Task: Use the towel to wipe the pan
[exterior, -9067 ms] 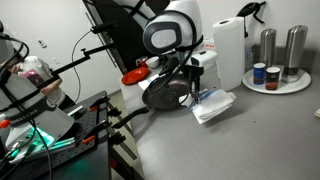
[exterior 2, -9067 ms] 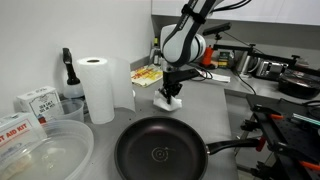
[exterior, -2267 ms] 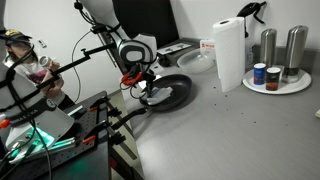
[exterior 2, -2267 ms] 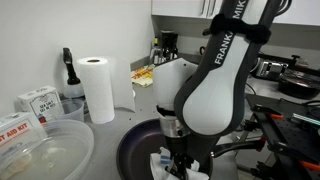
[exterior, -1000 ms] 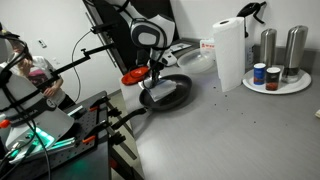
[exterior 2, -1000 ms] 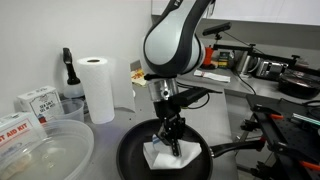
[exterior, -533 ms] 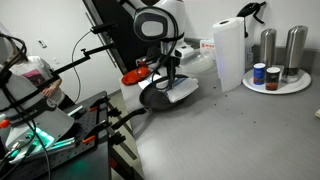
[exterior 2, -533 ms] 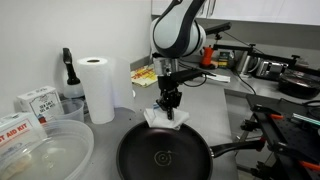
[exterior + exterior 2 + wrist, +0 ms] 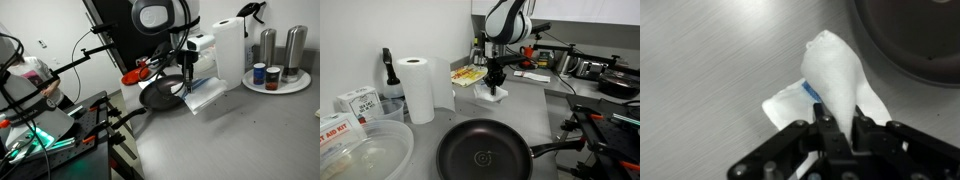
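Note:
My gripper will move away from the pan (image 9: 160, 96) and down to let go of the towel's top, because the bare grey tabletop beside the pan (image 9: 209, 127) is below my gripper.
The towel (image 9: 203, 97), white with a blue stripe, hangs from my gripper (image 9: 187, 84) in the air above the grey table just beside the pan (image 9: 160, 96). In an exterior view the towel (image 9: 493, 95) is beyond the pan (image 9: 483, 153), whose inside is bare and whose long black handle points right. The gripper (image 9: 497, 80) is shut on the towel's top. In the wrist view the towel (image 9: 840, 80) is pinched between the fingers (image 9: 838, 128), and the pan's dark rim (image 9: 910, 40) sits at the top right.
A tall paper roll (image 9: 229, 52) and a round tray with cans and steel mills (image 9: 274, 75) stand behind. A red dish (image 9: 135, 76) is by the pan. A paper roll (image 9: 416, 88), clear plastic bowl (image 9: 365, 150) and boxes (image 9: 355, 102) are on the left.
The gripper has carried the towel out of the pan and away from it, up beside the pan. The pan is now bare.

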Available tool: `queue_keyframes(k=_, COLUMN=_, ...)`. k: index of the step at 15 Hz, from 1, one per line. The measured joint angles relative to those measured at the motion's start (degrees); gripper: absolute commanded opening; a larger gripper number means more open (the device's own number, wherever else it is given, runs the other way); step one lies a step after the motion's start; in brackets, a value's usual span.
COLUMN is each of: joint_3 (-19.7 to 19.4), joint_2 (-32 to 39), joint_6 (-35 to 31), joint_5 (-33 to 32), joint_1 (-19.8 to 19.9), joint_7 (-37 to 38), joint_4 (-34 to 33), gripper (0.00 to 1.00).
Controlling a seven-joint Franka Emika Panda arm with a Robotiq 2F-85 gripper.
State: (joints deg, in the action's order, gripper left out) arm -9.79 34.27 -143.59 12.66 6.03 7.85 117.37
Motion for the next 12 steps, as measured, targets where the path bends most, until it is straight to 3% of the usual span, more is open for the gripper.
queue_keyframes(k=3, joint_3=-1.38, joint_2=0.41, joint_6=-4.60, joint_5=-0.33, joint_1=0.50, joint_7=1.37, joint_4=0.35, gripper=0.04)
queue_keyframes(k=8, joint_3=-1.88, joint_2=4.23, joint_6=-17.69, joint_5=-0.27, joint_1=1.83, joint_7=4.13, joint_4=0.98, gripper=0.04)
queue_keyframes(k=12, joint_3=-3.37, joint_2=8.38, joint_6=-22.23, joint_5=-0.26, joint_1=1.95, joint_7=6.48, joint_4=0.82, gripper=0.04)
